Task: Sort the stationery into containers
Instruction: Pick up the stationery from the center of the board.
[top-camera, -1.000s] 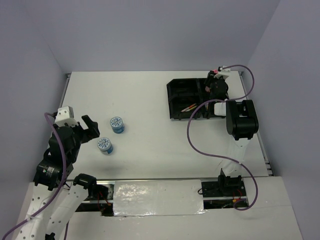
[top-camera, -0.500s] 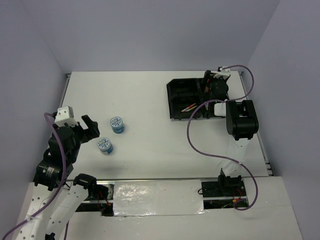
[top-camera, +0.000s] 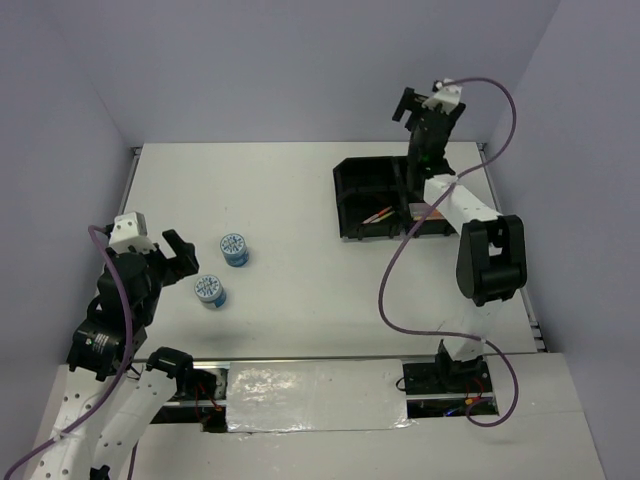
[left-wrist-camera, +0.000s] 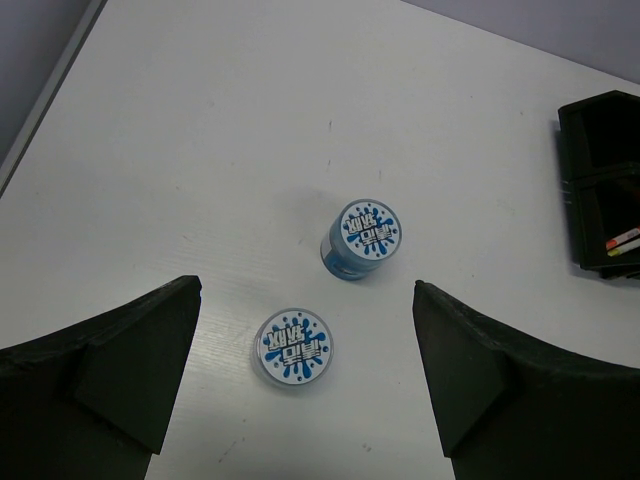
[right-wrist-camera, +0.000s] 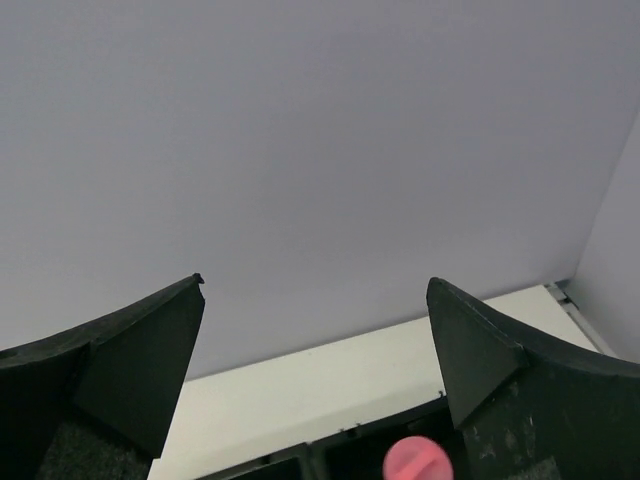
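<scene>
My right gripper will move, open, to the left in the top view and down to close around the far blue jar (top-camera: 235, 249), which is standing outside the tray.
Two round blue-white jars stand on the white table, one (top-camera: 234, 248) farther and one (top-camera: 209, 290) nearer. My left gripper (top-camera: 172, 254) is open and empty just left of them. In the left wrist view the near jar stands between the fingers and the far jar (left-wrist-camera: 361, 238) is ahead. The black tray (top-camera: 360, 180) sits at the back right with thin pens (top-camera: 378, 214) in one compartment. My right gripper (top-camera: 413, 108) is open, empty, raised above the tray's far side. Its view shows a pink cap (right-wrist-camera: 417, 458) in the tray (right-wrist-camera: 330, 452). The pens are in the tray.
The back wall (right-wrist-camera: 320, 120) fills most of the right wrist view, close ahead. The tray's edge (left-wrist-camera: 600, 130) with pen ends (left-wrist-camera: 622, 243) shows at the right of the left wrist view. Side walls border the table on both sides.
My right gripper has risen from low over the tray's far right compartment to well above it, tilted toward the back wall. The left arm and the jars have not moved.
</scene>
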